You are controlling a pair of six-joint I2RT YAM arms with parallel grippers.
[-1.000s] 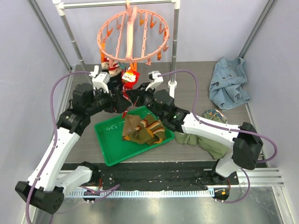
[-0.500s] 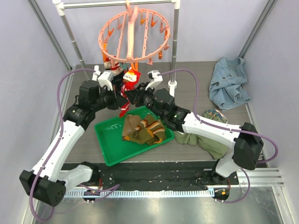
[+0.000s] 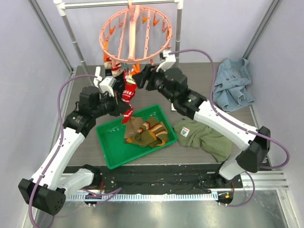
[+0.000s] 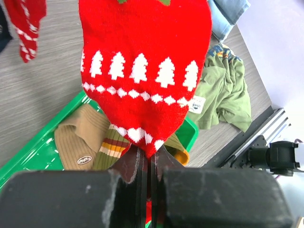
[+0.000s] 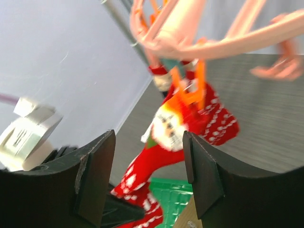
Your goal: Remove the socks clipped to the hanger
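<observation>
The olive-brown socks leave room over the bare part of the green tray (image 3: 107,142) (image 4: 40,154). My left gripper will pull the sock down and back over there and let it go.
The salmon-pink hanger (image 3: 135,35) hangs from the rack, with red socks (image 3: 128,90) clipped under its near rim. My left gripper (image 3: 127,113) is shut on the middle of one red sock (image 4: 145,71) with white trees; the toe hangs below the jaws (image 4: 151,161). My right gripper (image 3: 142,76) is open just under the ring, its fingers (image 5: 148,142) either side of that sock's Santa-face cuff (image 5: 175,128), below the orange peg (image 5: 190,88). A second red sock (image 5: 216,121) hangs beside it. Olive-brown socks (image 3: 145,130) lie in the green tray (image 3: 107,142).
An olive-green shirt (image 3: 204,137) lies right of the tray and a blue denim garment (image 3: 232,83) at the back right. The white pole rack (image 3: 178,52) stands behind the arms; its right post is close to my right arm.
My left gripper has shut on the red sock's middle and drawn it down towards the tray. My right gripper has opened and risen from beside the sock to the hanger's pegs.
</observation>
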